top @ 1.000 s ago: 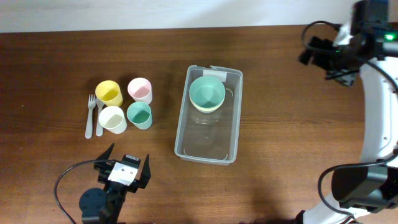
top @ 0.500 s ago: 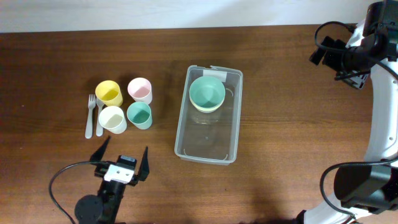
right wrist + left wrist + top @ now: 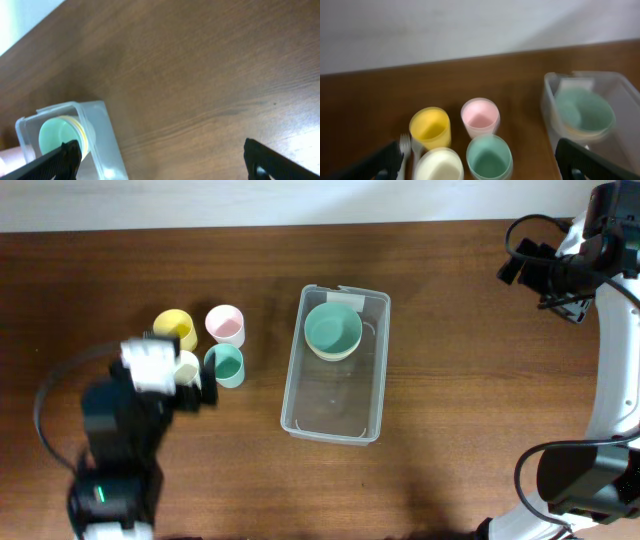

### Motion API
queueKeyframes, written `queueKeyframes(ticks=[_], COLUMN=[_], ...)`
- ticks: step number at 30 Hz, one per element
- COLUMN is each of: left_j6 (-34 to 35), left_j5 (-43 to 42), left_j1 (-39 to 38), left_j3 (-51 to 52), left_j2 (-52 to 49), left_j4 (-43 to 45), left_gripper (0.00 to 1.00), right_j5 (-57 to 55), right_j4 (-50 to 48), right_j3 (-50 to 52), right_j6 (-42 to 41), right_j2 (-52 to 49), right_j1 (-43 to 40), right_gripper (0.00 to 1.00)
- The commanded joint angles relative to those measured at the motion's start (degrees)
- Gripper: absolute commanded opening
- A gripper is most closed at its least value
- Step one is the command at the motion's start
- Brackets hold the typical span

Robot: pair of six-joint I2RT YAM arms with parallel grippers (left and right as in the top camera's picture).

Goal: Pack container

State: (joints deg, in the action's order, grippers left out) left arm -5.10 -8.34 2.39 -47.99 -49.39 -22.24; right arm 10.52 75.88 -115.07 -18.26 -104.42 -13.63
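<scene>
My left gripper will next move outward and down onto the yellow cup's rim [image 3: 157, 324] beside the fork, clear of the pink cup [image 3: 225, 325], because the yellow cup is outward and below.
The clear plastic container [image 3: 333, 418] stands mid-table and holds a green bowl [image 3: 333, 330] nested in a yellow one at its far end. It also shows in the left wrist view [image 3: 549, 102] and the right wrist view [image 3: 97, 132]. Left of it stand a yellow cup [image 3: 175, 328], a pink cup [image 3: 225, 325], a cream cup [image 3: 439, 164] and a teal cup [image 3: 224, 365]. My left gripper [image 3: 172, 372] is open and empty, blurred, over the cream cup, with the teal and cream cups between its fingers in the left wrist view [image 3: 480, 167]. My right gripper [image 3: 530, 268] is open and empty at the far right.
A white fork [image 3: 405, 149] lies left of the cups; the left arm hides it from overhead. The left arm's cable [image 3: 45, 415] loops over the table's left side. A pale wall runs behind the table's far edge.
My left arm has swung from the table's front edge up and left over the cups. My right arm shifted slightly right a second ago and has since stayed still.
</scene>
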Motion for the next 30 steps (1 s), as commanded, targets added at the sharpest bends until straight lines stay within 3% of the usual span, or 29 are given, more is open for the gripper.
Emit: queueKeyframes(ticks=[1, 5, 7, 12, 15, 19, 30], left_j6=[-3.06, -4.85, -4.87, -5.73, -4.81, 8.2, 7.43], left_j5=[-4.87, -8.87, -8.63, -8.72, -4.04, 7.54, 0.55], left_j1=[2.32, 4.44, 4.44, 4.81, 4.96, 7.23, 13.81], left_j3=[-17.92, -38.73, -41.57, -42.12, -42.12, -42.12, -42.12], left_j2=[-17.44, -39.58, -43.36, -47.69, -48.54, -50.45, -64.28], left_j4=[-10.14, -26.86, -28.76, -28.33, -27.06, -27.63, -26.58], left_gripper=[1.0, 1.0, 1.0, 1.0, 1.0, 1.0, 0.99], right_j5=[-0.07, -0.07, -0.07, -0.07, -0.07, -0.07, -0.07], right_j4=[0.02, 0.02, 0.02, 0.02, 0.02, 0.02, 0.02], right_j3=[-0.33, -0.33, -0.33, -0.33, -0.33, -0.33, -0.33], right_j6=[-0.63, -0.63, -0.63, -0.63, -0.63, -0.63, -0.63], right_j2=[-0.02, -0.02, -0.02, -0.02, -0.02, -0.02, -0.02], right_j1=[0.15, 0.15, 0.15, 0.15, 0.15, 0.15, 0.15], right_gripper=[0.99, 0.99, 0.99, 0.99, 0.99, 0.99, 0.99])
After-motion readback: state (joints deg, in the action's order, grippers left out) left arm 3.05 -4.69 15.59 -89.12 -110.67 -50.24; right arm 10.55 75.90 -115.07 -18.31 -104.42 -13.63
